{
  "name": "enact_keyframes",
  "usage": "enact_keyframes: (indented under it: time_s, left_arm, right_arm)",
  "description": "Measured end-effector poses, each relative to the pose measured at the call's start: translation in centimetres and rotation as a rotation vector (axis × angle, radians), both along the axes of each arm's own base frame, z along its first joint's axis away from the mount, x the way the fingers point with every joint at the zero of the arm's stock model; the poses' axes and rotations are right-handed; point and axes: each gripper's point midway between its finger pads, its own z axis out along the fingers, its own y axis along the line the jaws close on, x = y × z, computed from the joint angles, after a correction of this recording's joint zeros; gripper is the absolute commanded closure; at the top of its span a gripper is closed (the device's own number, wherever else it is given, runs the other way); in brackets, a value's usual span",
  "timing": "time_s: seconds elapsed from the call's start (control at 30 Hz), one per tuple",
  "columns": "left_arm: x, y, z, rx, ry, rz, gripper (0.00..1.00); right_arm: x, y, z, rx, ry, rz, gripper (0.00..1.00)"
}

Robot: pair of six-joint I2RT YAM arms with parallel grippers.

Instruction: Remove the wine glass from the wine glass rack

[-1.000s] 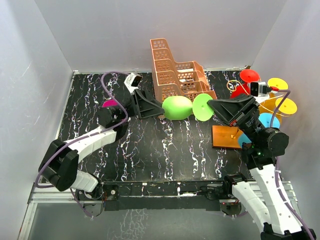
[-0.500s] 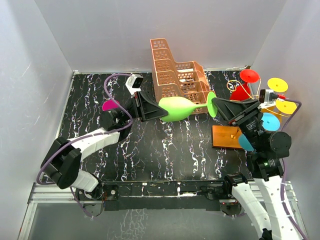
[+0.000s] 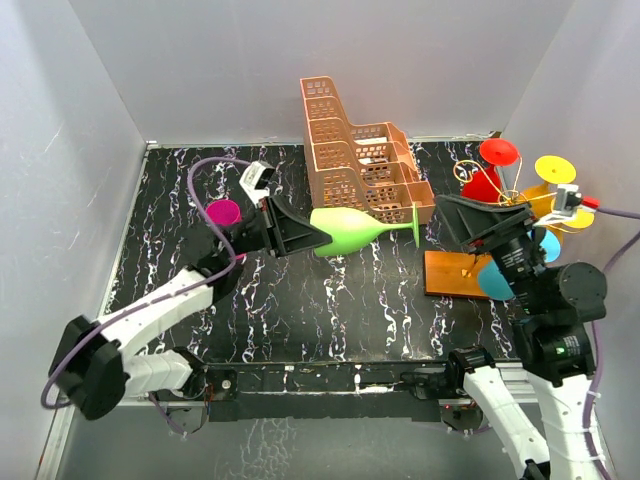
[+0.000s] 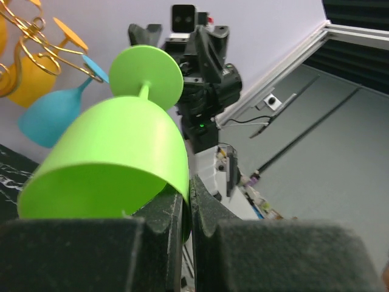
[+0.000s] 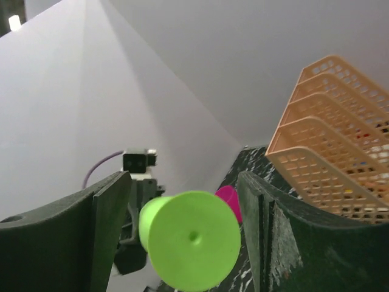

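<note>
My left gripper will turn the green glass's foot down next, lower the glass onto the bare tabletop (image 3: 267, 260) beside the magenta cup and then let go of it, because the glass is lying sideways.
A green wine glass (image 3: 345, 230) lies horizontally in the air over the table's middle, off the rack. My left gripper (image 3: 318, 237) is shut on the rim of its bowl (image 4: 115, 158), one finger inside and one outside (image 4: 188, 194). The glass's round foot (image 5: 194, 240) points at my right gripper (image 3: 447, 213), which stands open (image 5: 184, 182) just right of it without touching. The wine glass rack has an orange-brown base (image 3: 452, 273) and gold wire arms (image 4: 36, 42). Red (image 3: 498, 152), yellow (image 3: 555, 168) and blue (image 4: 51, 118) glasses hang on it.
A peach lattice basket (image 3: 355, 150) stands at the back, just behind the green glass. A magenta wine glass (image 3: 222, 212) sits on the black marbled table (image 3: 330, 300) beside the left arm. White walls close in the left, back and right sides.
My left gripper shut on the green glass's bowl rim and drew it left. My right gripper opened, let go of the foot and backed off to the right.
</note>
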Motion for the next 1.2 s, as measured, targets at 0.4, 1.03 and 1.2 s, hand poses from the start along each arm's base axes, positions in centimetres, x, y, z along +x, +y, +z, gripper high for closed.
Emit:
enact_keyframes:
  time_s: [0.4,1.03,1.2]
  left_arm:
    - [-0.2,3.4,-3.2,0.253,0.044,0.297,1.0]
    - [2.9,12.9,-13.2,1.037,0.331,0.781,1.0]
    - [4.7,12.9,-14.1,1.188,0.329,0.798,1.0]
  right_arm:
    - [1.4,-6.3,4.6,-0.112,-0.006,-0.395,0.02]
    - [4.6,-3.6,3.5,-0.405,-0.025,-0.337,0.02]
    - [2.2,-0.1,4.6,-0.49,-0.146,-0.123,0.02]
